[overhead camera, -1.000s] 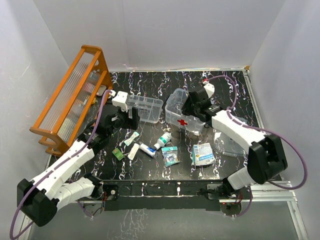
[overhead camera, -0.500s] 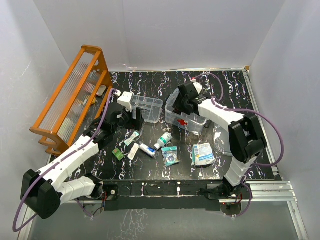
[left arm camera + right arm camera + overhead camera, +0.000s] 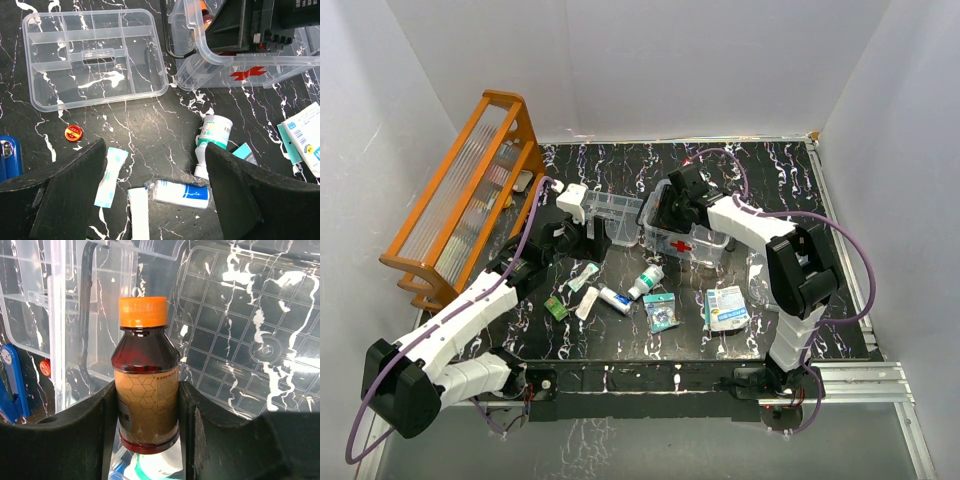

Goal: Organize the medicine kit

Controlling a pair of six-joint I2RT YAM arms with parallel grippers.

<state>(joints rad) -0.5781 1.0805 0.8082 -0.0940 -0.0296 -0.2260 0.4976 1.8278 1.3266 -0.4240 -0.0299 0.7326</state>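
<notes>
The white bottle's cap is narrower than its body. I will move my left gripper down, back and to the right in the top view onto that cap next.
The medicine kit (image 3: 692, 243) is a clear box with a red cross on its side, standing open at mid-table and also seen in the left wrist view (image 3: 240, 67). My right gripper (image 3: 672, 210) reaches into its left end. There the right gripper (image 3: 147, 410) is shut on a brown bottle with an orange cap (image 3: 145, 390), held over the kit's gridded floor (image 3: 240, 340). My left gripper (image 3: 155, 195) hangs open above a wrapped bandage roll (image 3: 182, 193), with a plaster strip (image 3: 111, 175) and a white green-labelled bottle (image 3: 212, 137) beside it.
A shallow divided tray (image 3: 95, 55) lies left of the kit, with a small red tin (image 3: 73, 132) below it. Flat packets (image 3: 660, 312) (image 3: 726, 308) lie near the front. The orange wooden rack (image 3: 460, 200) stands at the far left. A clear lid (image 3: 760, 285) lies partly behind the right arm.
My right gripper has carried the bottle left, into the kit's left end, and the kit has shifted slightly left. The left gripper moved a little right, then held still.
</notes>
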